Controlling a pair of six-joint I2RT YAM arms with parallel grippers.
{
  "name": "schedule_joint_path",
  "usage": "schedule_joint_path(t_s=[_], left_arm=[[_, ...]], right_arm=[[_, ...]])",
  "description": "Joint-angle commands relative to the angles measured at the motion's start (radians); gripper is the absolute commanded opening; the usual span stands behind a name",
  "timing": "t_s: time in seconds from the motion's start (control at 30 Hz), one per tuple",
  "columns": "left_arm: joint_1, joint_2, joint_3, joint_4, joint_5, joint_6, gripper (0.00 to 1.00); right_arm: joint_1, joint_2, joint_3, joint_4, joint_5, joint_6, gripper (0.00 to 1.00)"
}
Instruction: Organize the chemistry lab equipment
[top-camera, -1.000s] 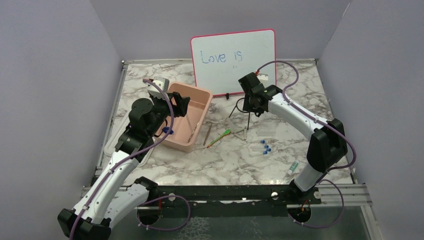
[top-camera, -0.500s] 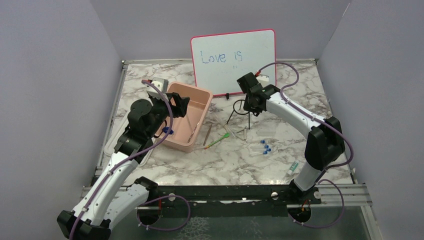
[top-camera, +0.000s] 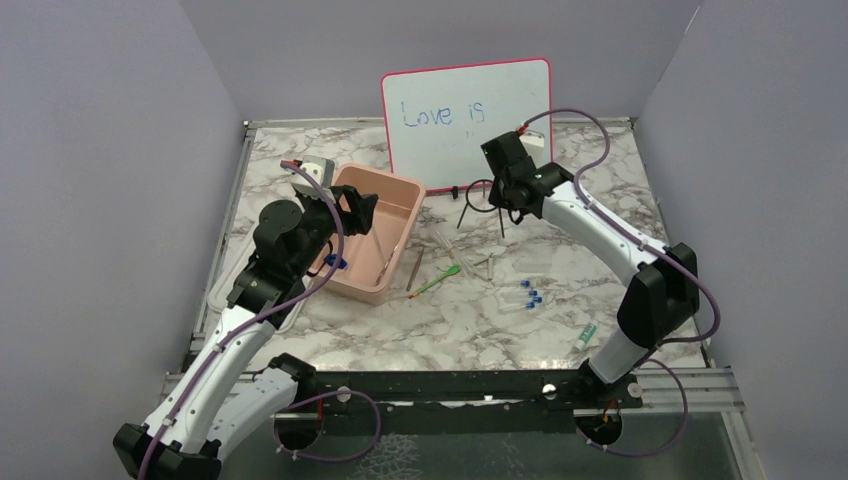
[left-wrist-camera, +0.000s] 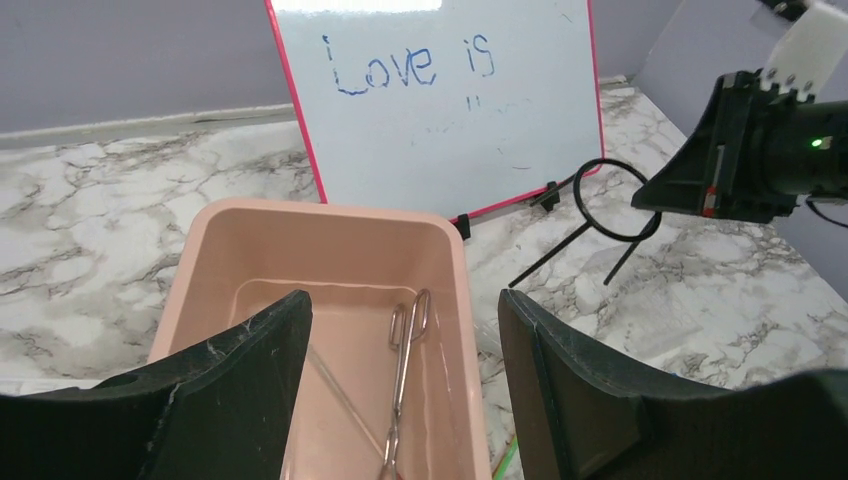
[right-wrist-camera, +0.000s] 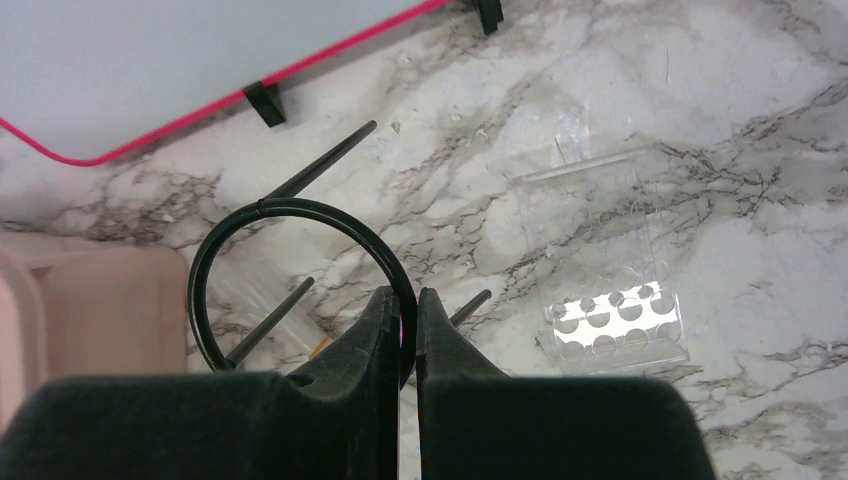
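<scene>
My right gripper moves over the pink tub (top-camera: 388, 225) and down next and releases the stand, as the tub lies to its left in the top view.
My right gripper (right-wrist-camera: 405, 296) is shut on the ring of the black wire tripod stand (right-wrist-camera: 262, 212). The stand (top-camera: 478, 203) hangs tilted above the marble in front of the whiteboard, its legs pointing down-left. The ring (left-wrist-camera: 615, 199) also shows in the left wrist view. My left gripper (left-wrist-camera: 402, 303) stands open and holds nothing above the pink tub (left-wrist-camera: 330, 222), where thin metal tongs (left-wrist-camera: 404, 365) lie. The green-handled tool (top-camera: 441, 277) and the blue-capped tubes (top-camera: 529, 293) rest on the table.
The pink-framed whiteboard (top-camera: 466, 118) stands right behind the lifted stand. A clear plastic rack (right-wrist-camera: 600, 265) lies on the marble below my right gripper. A small green-capped item (top-camera: 588, 333) sits near the front right. Grey walls close in both sides.
My right gripper has shut on the tripod's ring and lifted it off the table, tilting it and drawing back toward the whiteboard. The left arm has stayed put.
</scene>
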Motion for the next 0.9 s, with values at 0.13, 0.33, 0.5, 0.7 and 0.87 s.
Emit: schedule_joint_path(t_s=[0.13, 0.33, 0.5, 0.7, 0.87], left_arm=[[0.001, -0.032, 0.0, 0.012, -0.104, -0.022, 0.71], [0.002, -0.061, 0.003, -0.021, -0.275, -0.074, 0.71], [0.004, -0.126, -0.011, -0.056, -0.499, -0.137, 0.73], [0.007, -0.191, -0.04, -0.067, -0.656, -0.189, 0.76], [0.009, -0.233, -0.047, -0.099, -0.77, -0.228, 0.78]], right_arm=[[-0.005, -0.118, 0.144, 0.072, -0.171, -0.087, 0.01], [0.043, -0.074, 0.299, 0.069, -0.304, -0.131, 0.01], [0.119, -0.003, 0.434, 0.064, -0.335, -0.163, 0.01], [0.24, 0.152, 0.593, 0.048, -0.336, -0.205, 0.01], [0.284, 0.272, 0.663, 0.046, -0.354, -0.227, 0.01]])
